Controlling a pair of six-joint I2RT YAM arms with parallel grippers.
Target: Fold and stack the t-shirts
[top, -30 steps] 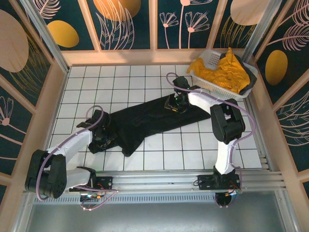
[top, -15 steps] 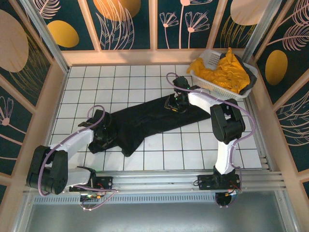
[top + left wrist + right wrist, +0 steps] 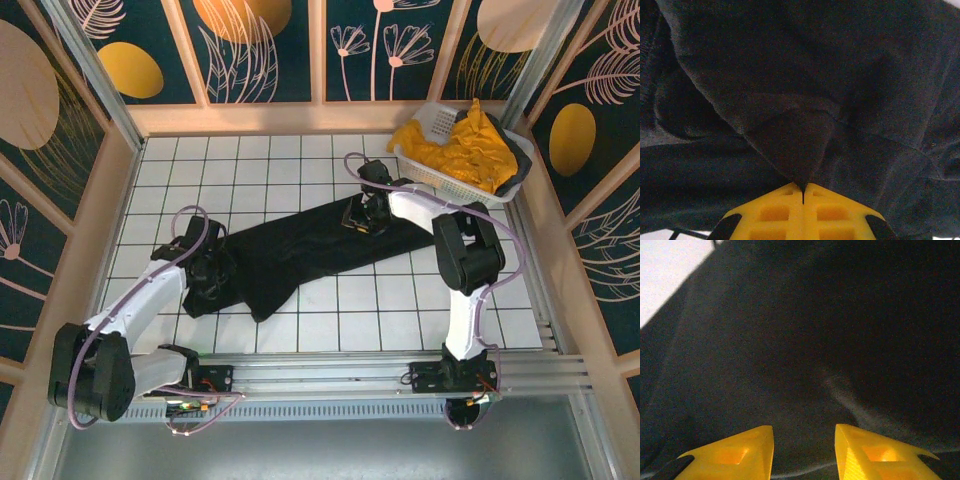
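Observation:
I will pull my left gripper's fold outward to the black t-shirt's far edge [image 3: 233,237] next and release it there, as a flap sticks out past the t-shirt's near side.
A large black t-shirt [image 3: 310,250] lies in a long diagonal strip across the tiled table, crumpled at its lower left end. My left gripper [image 3: 211,279] sits at that left end. In the left wrist view its yellow fingers [image 3: 777,212] are shut [image 3: 803,186] on a pinched fold of the black fabric [image 3: 790,75]. My right gripper [image 3: 363,214] is low over the shirt's upper right part, open [image 3: 804,437], with smooth black cloth [image 3: 815,340] under and between its fingers. Mustard-yellow t-shirts [image 3: 462,148] are heaped in the basket at the back right.
A white lattice basket [image 3: 433,118] stands in the back right corner against the wooden wall. White tiled table [image 3: 250,160] lies bare behind the shirt and in front of it [image 3: 400,310]. Wooden rails fence the table at the back and on the left and right.
My left gripper has shut on the shirt's left end and shifted slightly up and left, drawing the bunched fabric with it. The right gripper has stayed where it was.

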